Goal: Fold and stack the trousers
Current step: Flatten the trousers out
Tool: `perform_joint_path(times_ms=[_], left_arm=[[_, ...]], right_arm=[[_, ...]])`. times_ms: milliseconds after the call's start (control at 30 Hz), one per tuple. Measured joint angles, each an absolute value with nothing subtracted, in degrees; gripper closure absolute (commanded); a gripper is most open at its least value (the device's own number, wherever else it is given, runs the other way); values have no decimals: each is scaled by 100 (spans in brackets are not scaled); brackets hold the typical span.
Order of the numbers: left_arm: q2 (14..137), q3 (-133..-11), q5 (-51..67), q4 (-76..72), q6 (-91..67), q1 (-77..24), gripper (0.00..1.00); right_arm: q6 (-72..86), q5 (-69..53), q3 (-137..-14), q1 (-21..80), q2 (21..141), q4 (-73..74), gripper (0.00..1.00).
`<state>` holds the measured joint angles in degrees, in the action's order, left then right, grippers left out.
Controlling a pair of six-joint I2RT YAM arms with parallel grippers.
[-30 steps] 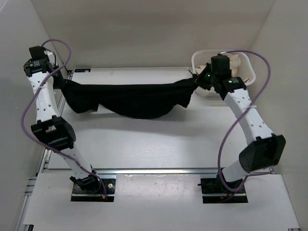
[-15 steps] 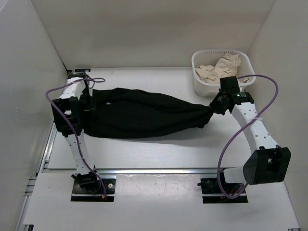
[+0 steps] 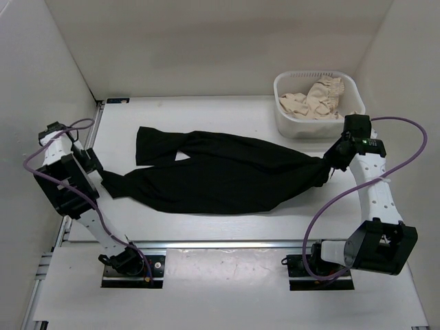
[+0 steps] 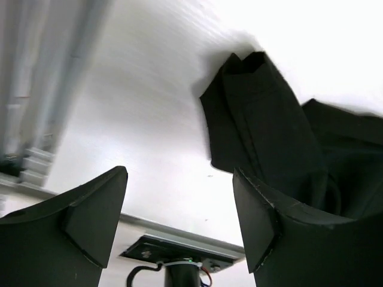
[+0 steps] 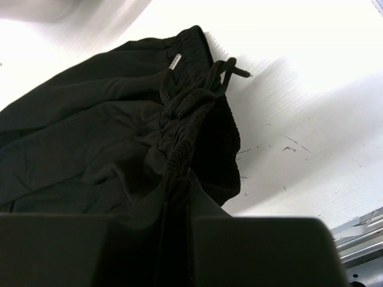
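Observation:
I need to lift my right gripper, then sweep it back and down to bare tabletop by the metal bar [image 3: 341,224] [image 5: 320,194] and let go of the waistband, because the bunched waistband leaves that spot bare.
The black trousers [image 3: 220,172] lie stretched across the table, legs to the left and waist to the right. My right gripper [image 3: 333,161] is shut on the bunched waistband at the right end. In the right wrist view the elastic waistband and drawstring [image 5: 197,89] run down into the closed right gripper [image 5: 179,206]. My left gripper [image 3: 93,165] stands open just left of the lower leg end, holding nothing. In the left wrist view bare table shows between the spread fingers [image 4: 263,221] of the left gripper [image 4: 179,215], and a leg end [image 4: 257,125] lies beyond.
A white basket [image 3: 302,129] with beige frilly garments [image 3: 313,100] stands at the back right, just behind my right gripper. White walls close in the table on the left, back and right. A metal rail [image 3: 220,243] runs along the near edge.
The trousers came down from hanging between both grippers to lying on the table. My left gripper opened, let go of the legs and drew left. My right gripper moved nearer and right, still holding.

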<state>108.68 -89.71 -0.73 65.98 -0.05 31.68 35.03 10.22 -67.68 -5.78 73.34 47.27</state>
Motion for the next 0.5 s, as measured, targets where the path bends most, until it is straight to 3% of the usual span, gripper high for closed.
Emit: perform_joint_path(times_ms=[200,400,500], left_arm=[[11303,-8643,600,6405,-1,3164,18],[11666,-9489,880,6364,-1,3096,18],[11904,-9808,950,6283,-3,3052,27]], right_arm=[[3398,952,-6759,-578,7334,4770,99],[3376,954,-6418,-578,7317,4801,99],[3361,972,-6261,-578,7301,4818,99]])
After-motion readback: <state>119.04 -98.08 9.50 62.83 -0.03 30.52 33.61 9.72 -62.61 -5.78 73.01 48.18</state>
